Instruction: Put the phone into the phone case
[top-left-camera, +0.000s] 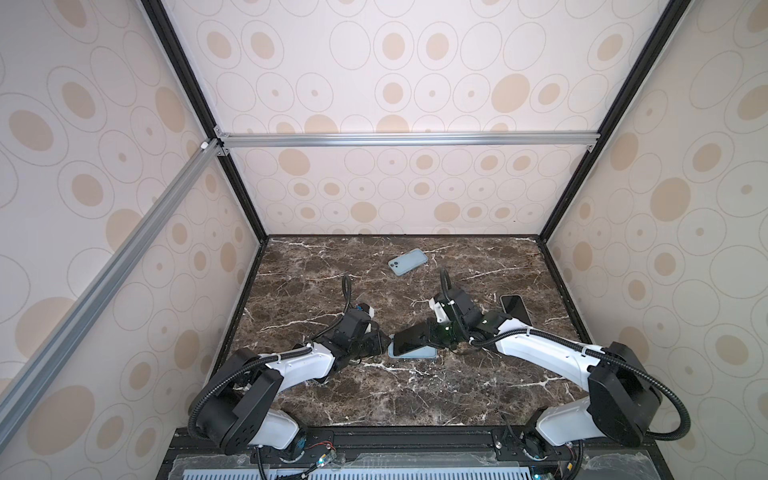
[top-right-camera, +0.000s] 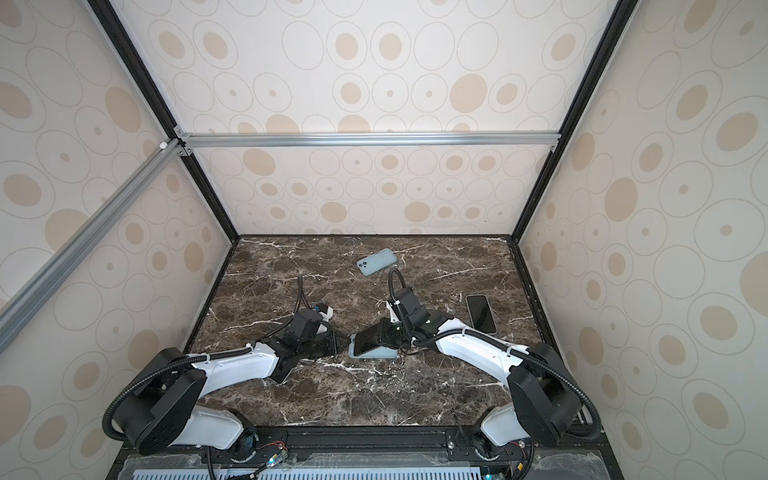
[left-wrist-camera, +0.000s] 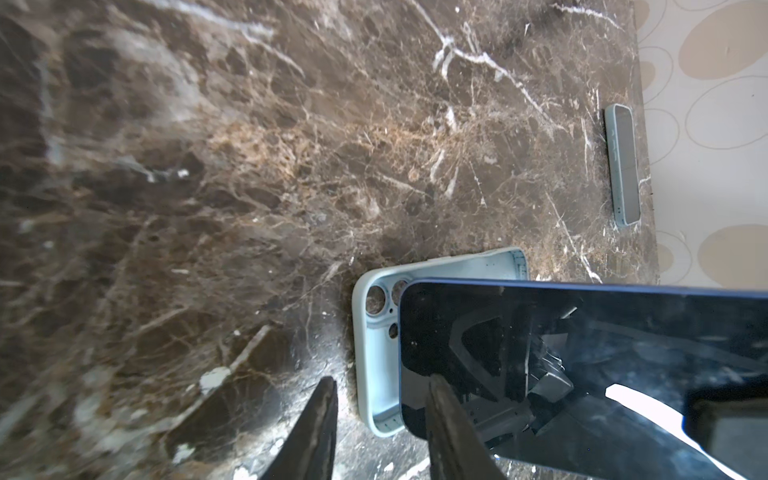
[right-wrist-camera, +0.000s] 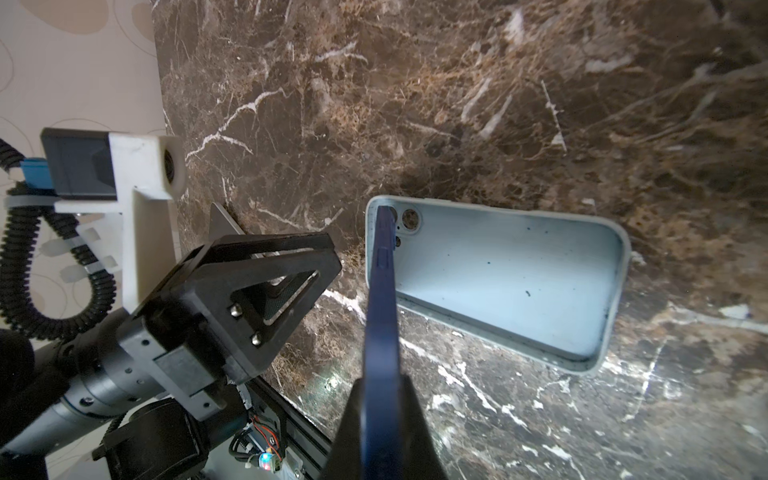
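Observation:
Next, my right gripper will bring the phone's held end down toward the case's empty end (top-left-camera: 429, 353) (right-wrist-camera: 580, 296) and release, since the phone still tilts above the case.
A light blue phone case (right-wrist-camera: 498, 270) lies hollow side up on the marble table (top-left-camera: 332, 395), near the front middle. My right gripper (right-wrist-camera: 380, 399) is shut on a dark blue phone (right-wrist-camera: 380, 311). The phone is tilted, and its far end rests in the camera-hole end of the case (left-wrist-camera: 376, 361). In both top views the phone (top-left-camera: 411, 338) (top-right-camera: 370, 336) slopes down to the left over the case (top-left-camera: 415, 353) (top-right-camera: 374, 353). My left gripper (left-wrist-camera: 380, 378) (top-left-camera: 384, 343) stands partly open at that end. One finger is outside the case wall, with a gap showing. The other crosses the phone's screen (left-wrist-camera: 582, 353).
A phone in a blue case (top-left-camera: 407, 262) (top-right-camera: 376, 262) lies back up at the far middle of the table. A black-screened phone (top-left-camera: 516, 309) (top-right-camera: 481, 313) (left-wrist-camera: 623, 166) lies face up near the right wall. Patterned walls close in three sides.

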